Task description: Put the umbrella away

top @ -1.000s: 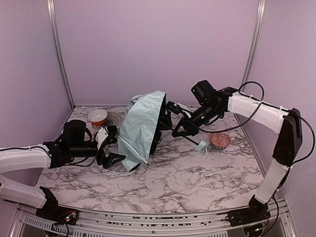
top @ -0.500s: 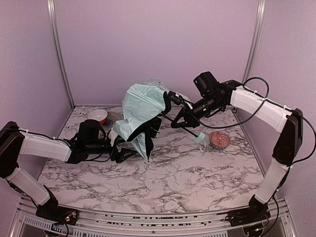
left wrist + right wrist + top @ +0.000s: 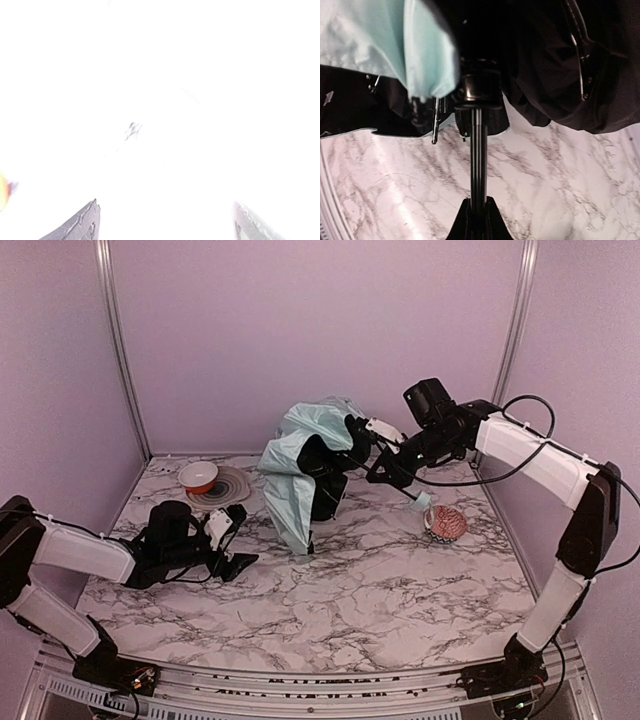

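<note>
The shaft (image 3: pixel 477 160) comes down in my right gripper toward the marble tabletop's bare middle next for release there, since the umbrella hangs above the table.
The umbrella (image 3: pixel 292 465) hangs half collapsed above the back middle of the table, its pale mint canopy drooping with the black underside showing. My right gripper (image 3: pixel 385 472) is shut on its slim black shaft (image 3: pixel 477 160), and the small pale green handle (image 3: pixel 422 502) sticks out below toward the right. In the right wrist view my right gripper (image 3: pixel 477 207) pinches the shaft just under the runner, with mint fabric (image 3: pixel 380 45) above left. My left gripper (image 3: pixel 238 538) stands open low over the table, left of the canopy and apart from it. The left wrist view is washed out white; only the fingertips (image 3: pixel 82 225), a faint bit of grey marking and an orange-yellow edge at the left show.
A pink patterned bowl (image 3: pixel 445 524) lies on the marble table (image 3: pixel 380 610) under the handle. An orange-and-white bowl (image 3: pixel 198 477) sits by a grey plate (image 3: pixel 236 486) at the back left. Purple walls close in the back and sides.
The right arm has carried the umbrella up and toward the back right, and the canopy has folded in. The left gripper has let the canopy go and now sits apart from it.
</note>
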